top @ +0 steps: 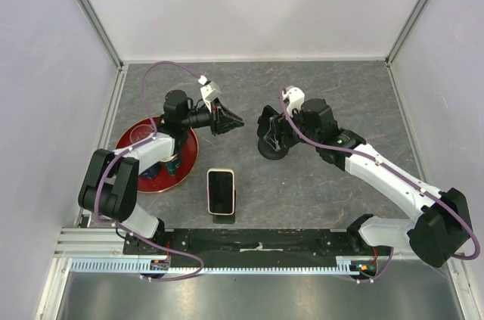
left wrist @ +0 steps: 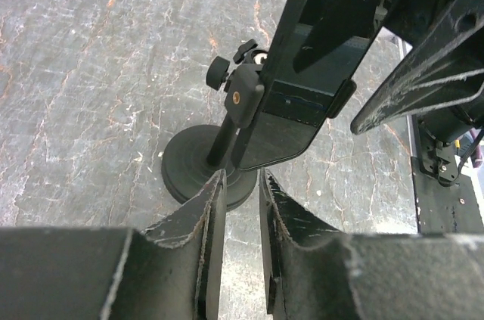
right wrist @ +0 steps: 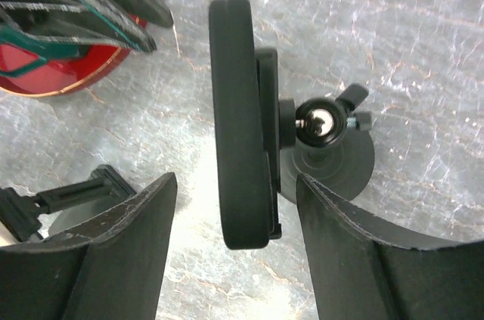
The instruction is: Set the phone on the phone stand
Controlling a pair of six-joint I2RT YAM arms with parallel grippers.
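Observation:
The fingers of my right gripper are around only the near part of the upright black plate. My right gripper will move outward next and close on the middle of the plate's top edge point(top: 269, 122) point(right wrist: 237, 122).
A phone in a black case point(left wrist: 310, 70) sits upright in the clamp of the black phone stand point(left wrist: 227, 131), which has a round base point(top: 272, 150). From above it is seen edge-on point(right wrist: 238, 108), with the stand's ball joint point(right wrist: 318, 119) behind it. My right gripper point(right wrist: 236, 180) is open, its fingers point(left wrist: 423, 70) on either side of the phone's top without touching it; it hangs over the stand point(top: 268, 127). My left gripper point(left wrist: 242, 176) is nearly closed with a narrow gap and holds nothing. It hovers just left of the stand point(top: 234, 121).
A second phone point(top: 221, 191) with a white rim is held up in a stand near the table's front edge, the stand's dark base under its near end. A red plate point(top: 128, 138) with small items sits at the left, under the left arm. Grey walls enclose the table.

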